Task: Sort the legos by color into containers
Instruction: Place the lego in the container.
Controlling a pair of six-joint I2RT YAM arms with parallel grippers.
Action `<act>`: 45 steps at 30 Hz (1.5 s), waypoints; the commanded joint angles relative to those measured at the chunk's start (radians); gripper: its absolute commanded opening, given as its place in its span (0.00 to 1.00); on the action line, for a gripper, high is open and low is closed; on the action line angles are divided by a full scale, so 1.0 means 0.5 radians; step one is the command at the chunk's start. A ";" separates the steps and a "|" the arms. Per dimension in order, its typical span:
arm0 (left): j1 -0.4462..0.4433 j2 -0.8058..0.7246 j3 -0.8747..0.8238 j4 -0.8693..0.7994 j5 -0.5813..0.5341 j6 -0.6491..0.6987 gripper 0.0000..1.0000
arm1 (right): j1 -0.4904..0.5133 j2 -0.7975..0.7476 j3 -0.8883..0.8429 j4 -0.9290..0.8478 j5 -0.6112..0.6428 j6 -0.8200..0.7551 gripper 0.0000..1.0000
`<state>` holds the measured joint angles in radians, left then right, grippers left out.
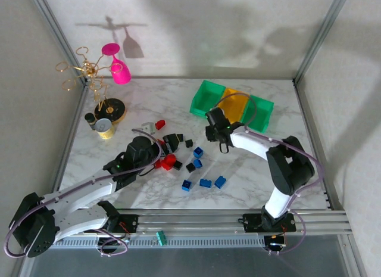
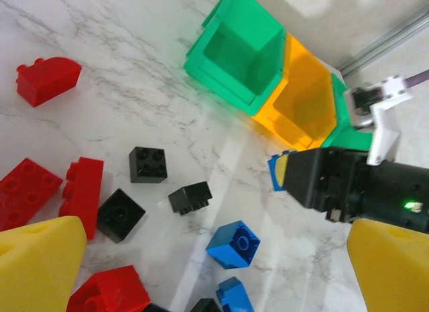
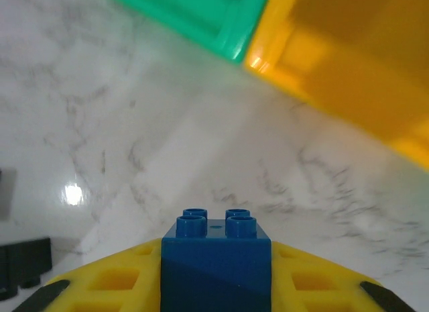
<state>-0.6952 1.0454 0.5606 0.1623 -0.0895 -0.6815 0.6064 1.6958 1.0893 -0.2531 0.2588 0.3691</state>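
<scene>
My right gripper swings the blue lego outward over the open middle of the second green bin (image 1: 260, 112) beyond the yellow bin next and releases it.
My right gripper (image 3: 216, 285) is shut on a blue lego (image 3: 216, 255), studs facing forward, held above the marble just short of the containers. The left green bin (image 3: 194, 13) and the yellow bin (image 3: 348, 57) lie ahead of it. From above, the right gripper (image 1: 212, 131) hangs in front of the green (image 1: 206, 98), yellow (image 1: 233, 105) and green (image 1: 261, 113) row. My left gripper (image 2: 214, 265) is open over loose legos: a blue one (image 2: 233, 245), black ones (image 2: 147, 164) and red ones (image 2: 82, 188). Blue legos (image 1: 205, 183) lie mid-table.
A gold wire rack with a pink glass (image 1: 119, 68) and a small round tin (image 1: 105, 128) stand at the back left. Metal frame posts edge the table. A rail (image 1: 238, 220) runs along the near edge, with a green piece (image 1: 161, 237) below it.
</scene>
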 commanded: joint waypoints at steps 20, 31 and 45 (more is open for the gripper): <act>-0.045 0.619 0.434 0.252 0.118 0.101 1.00 | -0.898 -0.109 0.170 -0.053 -0.007 0.109 0.21; -0.045 0.686 0.508 0.185 0.057 0.143 1.00 | -1.015 0.304 0.440 -0.035 0.056 0.120 0.26; -0.045 0.598 0.507 0.154 0.031 0.142 1.00 | -1.027 0.071 0.422 -0.147 -0.041 0.110 0.63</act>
<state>-0.7120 1.3773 0.7837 0.2497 -0.0490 -0.6277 0.0952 1.8114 1.2919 -0.2932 0.2581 0.4183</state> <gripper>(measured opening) 0.996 0.627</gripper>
